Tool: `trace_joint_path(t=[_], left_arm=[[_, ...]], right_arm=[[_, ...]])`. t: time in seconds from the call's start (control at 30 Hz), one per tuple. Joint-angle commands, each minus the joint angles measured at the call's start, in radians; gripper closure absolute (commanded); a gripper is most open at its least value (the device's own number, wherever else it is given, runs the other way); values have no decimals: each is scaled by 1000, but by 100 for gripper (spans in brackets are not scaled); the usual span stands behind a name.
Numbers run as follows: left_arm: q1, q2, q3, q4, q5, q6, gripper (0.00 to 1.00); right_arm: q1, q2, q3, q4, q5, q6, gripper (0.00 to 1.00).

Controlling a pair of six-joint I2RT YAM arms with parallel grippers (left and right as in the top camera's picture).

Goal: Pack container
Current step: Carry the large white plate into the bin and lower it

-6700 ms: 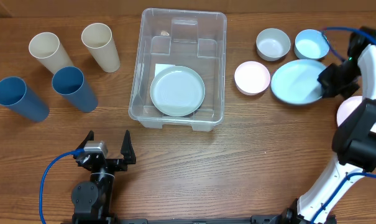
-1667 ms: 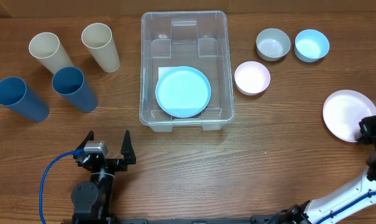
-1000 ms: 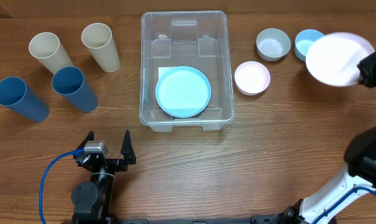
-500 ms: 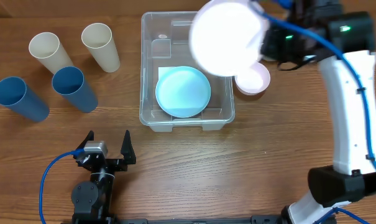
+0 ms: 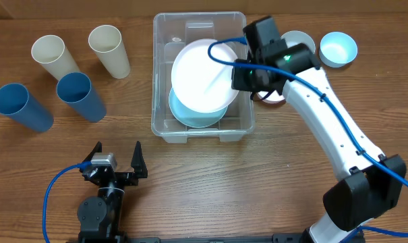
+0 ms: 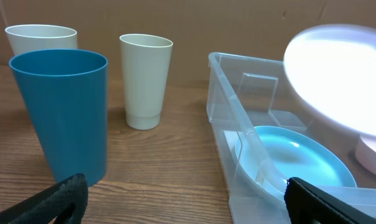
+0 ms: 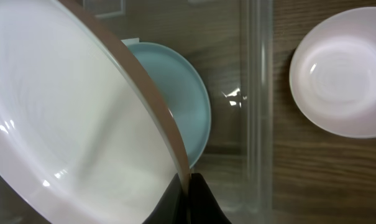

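My right gripper holds the white plate (image 5: 202, 74). Next, it will lower the plate down and to the left in the overhead view, onto the light blue plate (image 5: 197, 118), and let go.
The clear plastic container (image 5: 164, 123) stands at the middle back with a light blue plate (image 5: 197, 118) on its floor. My right gripper (image 5: 239, 75) is shut on the rim of a white plate (image 5: 202, 74) and holds it tilted over the container, above the blue plate. In the right wrist view the white plate (image 7: 69, 124) fills the left and the jaws (image 7: 188, 186) pinch its edge, with the blue plate (image 7: 186, 106) below. My left gripper (image 5: 116, 165) is open and empty near the front left. The left wrist view shows the container (image 6: 228, 143) and the white plate (image 6: 337, 78).
Two cream cups (image 5: 48, 57) (image 5: 109, 50) and two blue cups (image 5: 21, 108) (image 5: 81, 96) stand at the left. A pink bowl (image 7: 343, 71), a grey bowl (image 5: 305, 42) and a light blue bowl (image 5: 338, 48) sit right of the container.
My right arm has carried the white plate from the far right, up and left, and lowered it over the container. The left arm has not moved.
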Motion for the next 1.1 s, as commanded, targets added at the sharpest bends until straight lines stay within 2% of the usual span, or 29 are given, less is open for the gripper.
trace_joint_path(t=[0.0, 0.17, 0.37, 0.4, 0.43, 0.47, 0.5, 0.57, 0.7, 0.9, 1.07], left_arm=[[10, -7, -3, -2, -6, 8, 0], [10, -7, -3, -2, -6, 8, 0], [10, -7, -3, -2, -6, 8, 0], [10, -7, -3, -2, -6, 8, 0], [10, -7, -3, -2, -6, 8, 0], [10, -7, -3, -2, -6, 8, 0], [10, -7, -3, -2, -6, 8, 0], [10, -7, -3, -2, -6, 8, 0], [10, -7, -3, -2, -6, 8, 0], [10, -7, -3, -2, -6, 8, 0], [10, -7, -3, -2, -6, 8, 0]], right_arm=[[19, -12, -111, 108, -18, -4, 96], [22, -6, -217, 248, -31, -23, 96], [22, 48, -233, 295, -38, -52, 96], [22, 57, -233, 304, -55, -71, 89], [22, 67, -233, 311, -61, -77, 75], [22, 76, -233, 317, -66, -95, 44], [22, 78, -233, 317, -66, -103, 36], [22, 88, -233, 315, -72, -129, 31], [22, 90, -233, 298, -72, -154, 31], [22, 89, -211, 262, -103, -180, 41], [32, 89, -8, 92, -125, -195, 42]])
